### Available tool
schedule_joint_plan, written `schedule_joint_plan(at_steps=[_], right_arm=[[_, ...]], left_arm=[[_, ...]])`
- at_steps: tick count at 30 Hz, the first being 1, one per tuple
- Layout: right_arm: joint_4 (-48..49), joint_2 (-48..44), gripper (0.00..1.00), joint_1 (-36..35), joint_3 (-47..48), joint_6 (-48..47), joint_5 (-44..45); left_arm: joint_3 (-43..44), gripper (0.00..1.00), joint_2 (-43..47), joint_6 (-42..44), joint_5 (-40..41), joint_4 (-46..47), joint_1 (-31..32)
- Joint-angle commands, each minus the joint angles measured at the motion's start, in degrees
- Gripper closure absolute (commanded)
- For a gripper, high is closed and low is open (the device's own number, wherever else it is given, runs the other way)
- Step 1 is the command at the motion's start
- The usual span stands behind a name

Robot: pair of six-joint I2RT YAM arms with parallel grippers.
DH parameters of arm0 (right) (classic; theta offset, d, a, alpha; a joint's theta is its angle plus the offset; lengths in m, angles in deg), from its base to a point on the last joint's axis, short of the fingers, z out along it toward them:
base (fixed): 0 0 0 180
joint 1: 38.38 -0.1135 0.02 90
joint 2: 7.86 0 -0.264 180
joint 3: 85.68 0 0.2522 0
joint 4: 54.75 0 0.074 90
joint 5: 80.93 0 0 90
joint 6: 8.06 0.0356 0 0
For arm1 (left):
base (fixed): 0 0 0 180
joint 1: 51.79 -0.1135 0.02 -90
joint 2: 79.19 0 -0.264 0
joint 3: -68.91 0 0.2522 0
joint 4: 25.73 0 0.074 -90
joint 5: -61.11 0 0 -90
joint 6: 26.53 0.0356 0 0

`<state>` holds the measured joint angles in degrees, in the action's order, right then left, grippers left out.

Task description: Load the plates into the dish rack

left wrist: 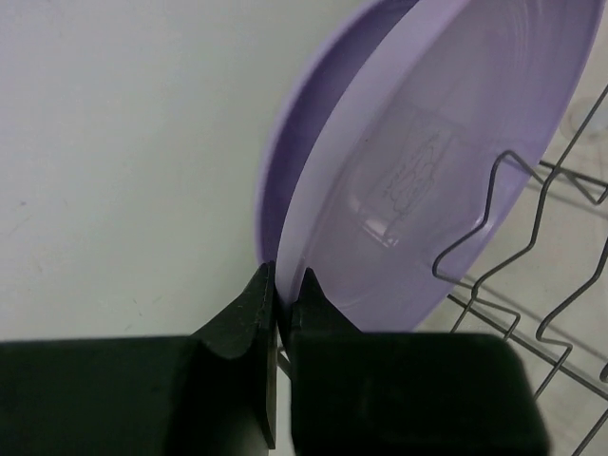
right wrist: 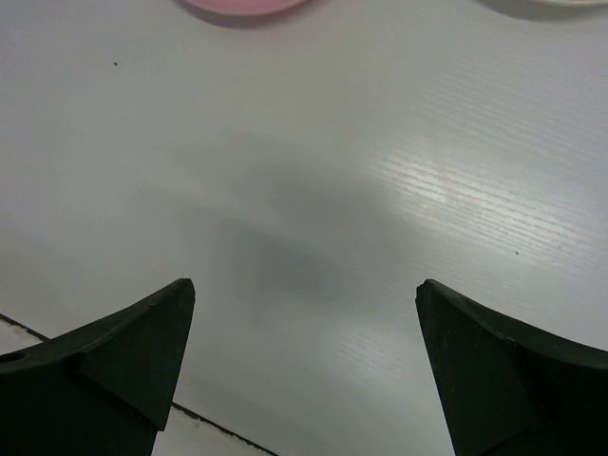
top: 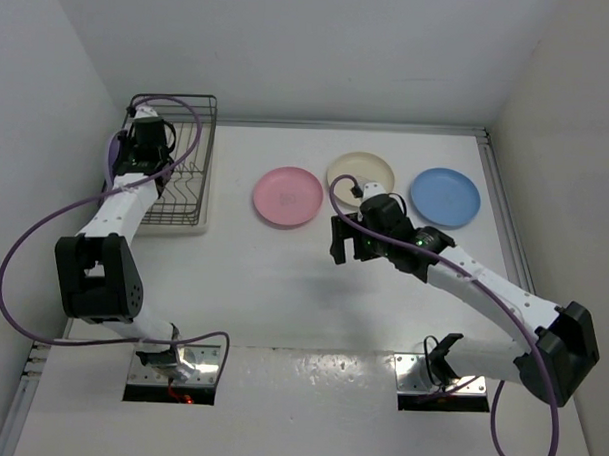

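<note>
I should first swing my right gripper outward, to the right in the top view, to get down onto the blue plate's rail-side rim (top: pixel 475 206), because the empty table leaves room there.
My left gripper (top: pixel 147 147) is over the dish rack (top: pixel 200 134) at the far left. In the left wrist view it (left wrist: pixel 285 275) is shut on the rim of a lilac plate (left wrist: pixel 427 161) that stands on edge among the rack wires (left wrist: pixel 532 237). A second lilac surface (left wrist: pixel 274 190) shows just behind it. The pink plate (top: pixel 288 196), cream plate (top: pixel 372 170) and blue plate (top: pixel 445 197) lie flat in a row on the table. My right gripper (top: pixel 349 245) is open and empty above bare table, just in front of the pink and cream plates; it also shows in the right wrist view (right wrist: pixel 304 285).
White walls close in the table on the left, back and right. The rack's cream tray base (top: pixel 200 222) sits against the left wall. A purple cable loops from each arm. The pink plate's edge (right wrist: pixel 242 5) shows at the top of the right wrist view.
</note>
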<state>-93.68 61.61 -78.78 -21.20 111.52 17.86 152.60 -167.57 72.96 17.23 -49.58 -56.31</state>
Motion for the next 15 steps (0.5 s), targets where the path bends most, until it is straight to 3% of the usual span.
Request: schedule_joint_plan(at_steps=[1,4,5,8,9,12,15], right_arm=[[-1.19,0.58,0.0,1.55,2.28,2.04,1.31],[-2.95,0.58,0.0,5.94,2.02,6.18,2.01],[-3.83,0.32,0.0,8.47,2.02,7.23,2.1],[-5.42,-0.3,0.0,17.6,2.1,12.33,1.67],[-5.94,-0.3,0.0,21.73,2.28,14.78,1.4],[-6.21,0.75,0.0,33.93,2.89,16.73,1.04],[-5.86,3.03,0.0,39.59,3.16,18.76,0.43]], left_arm=[[-0.5,1.0,-1.44,-2.55,-2.27,-0.1,-1.19],[0.03,0.96,-2.15,-2.55,-5.07,-3.27,-1.81],[0.03,0.81,-2.15,-2.55,-5.69,-3.97,-1.81],[0.73,0.53,-1.62,-2.55,-7.02,-5.37,-2.34],[1.6,0.35,-1.62,-2.55,-7.54,-6.6,-2.34],[4.77,0.16,-1.09,-2.55,-8.77,-9.59,-2.34],[9.68,0.11,-1.09,-2.55,-10.0,-12.93,-2.34]])
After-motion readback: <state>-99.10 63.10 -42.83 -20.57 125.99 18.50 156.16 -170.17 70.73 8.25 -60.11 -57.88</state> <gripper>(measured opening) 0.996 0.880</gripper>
